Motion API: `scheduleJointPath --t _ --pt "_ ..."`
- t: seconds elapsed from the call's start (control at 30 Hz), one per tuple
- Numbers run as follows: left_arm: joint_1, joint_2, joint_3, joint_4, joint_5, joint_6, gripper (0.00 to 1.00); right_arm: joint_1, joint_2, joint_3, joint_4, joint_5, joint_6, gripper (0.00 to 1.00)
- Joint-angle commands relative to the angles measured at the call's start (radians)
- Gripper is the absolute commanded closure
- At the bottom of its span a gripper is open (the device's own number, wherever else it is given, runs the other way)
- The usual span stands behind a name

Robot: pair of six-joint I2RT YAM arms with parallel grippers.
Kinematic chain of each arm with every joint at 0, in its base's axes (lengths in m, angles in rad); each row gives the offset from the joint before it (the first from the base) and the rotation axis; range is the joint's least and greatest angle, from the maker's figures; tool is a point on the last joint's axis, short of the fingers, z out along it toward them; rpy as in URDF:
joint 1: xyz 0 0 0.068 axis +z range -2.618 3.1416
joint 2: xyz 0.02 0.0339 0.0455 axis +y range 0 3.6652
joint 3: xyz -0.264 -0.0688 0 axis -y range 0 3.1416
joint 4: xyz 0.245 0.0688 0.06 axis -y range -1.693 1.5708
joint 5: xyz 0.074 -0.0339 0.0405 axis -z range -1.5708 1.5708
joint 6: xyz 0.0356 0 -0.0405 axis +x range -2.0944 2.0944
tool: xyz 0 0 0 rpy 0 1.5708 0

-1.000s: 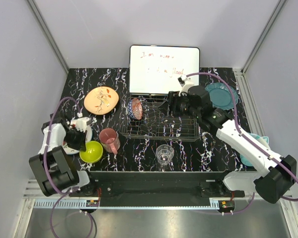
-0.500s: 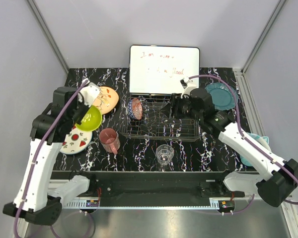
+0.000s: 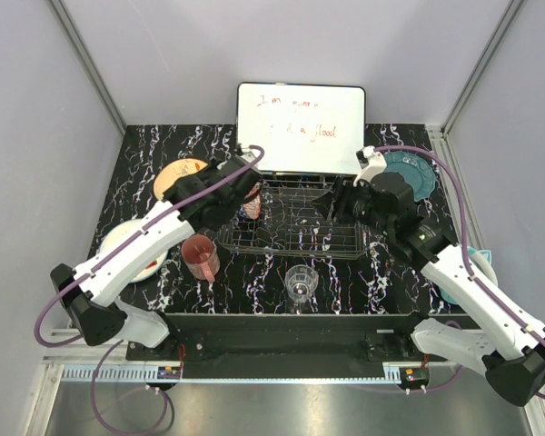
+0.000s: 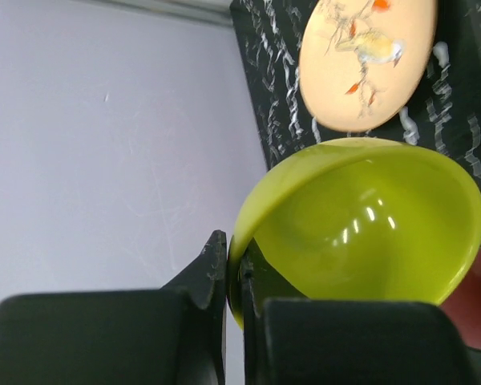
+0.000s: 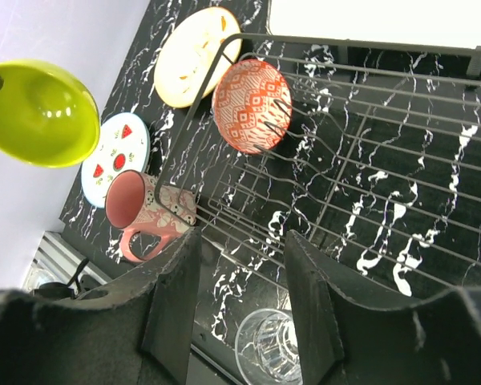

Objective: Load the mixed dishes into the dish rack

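Observation:
The rack's near slots beside the red patterned bowl (image 3: 249, 202) are empty, so my left gripper should next move down there, to the right in the top view, and release.
My left gripper (image 4: 234, 273) is shut on the rim of the lime-green bowl (image 4: 361, 224) and holds it in the air; the bowl also shows in the right wrist view (image 5: 40, 112). In the top view my left wrist (image 3: 220, 195) hides the bowl, beside the left end of the dish rack (image 3: 295, 238). The red patterned bowl (image 3: 249, 202) stands on edge in the rack. My right gripper (image 5: 240, 241) is open and empty above the rack's right part (image 3: 327, 202). The peach plate (image 3: 171, 175), white plate with red slices (image 3: 120, 238), pink mug (image 3: 200, 256), clear glass (image 3: 301, 282) and teal plate (image 3: 409, 173) lie on the table.
A white whiteboard (image 3: 300, 115) leans behind the rack. A pale teal dish (image 3: 480, 265) lies at the right edge, partly under my right arm. Grey walls close in the table on the left, back and right.
My left arm has lifted the lime-green bowl off the table at the left and swung it right, up to the rack's left end. My right gripper has drawn back slightly to the right.

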Motion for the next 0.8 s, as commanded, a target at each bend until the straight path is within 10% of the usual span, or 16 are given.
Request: scheduleJointPath --t 0.0,0.77 --pt "-0.099 0.015 0.109 -0.041 -0.147 -0.208 1.00 -0.008 -0.012 0.003 -0.027 0.039 0.021 0.47" --pt "-0.185 0.351 0.113 -0.242 -0.037 -0.755 1.00 -0.038 -0.069 -0.009 -0.070 0.049 0.060 0.47"
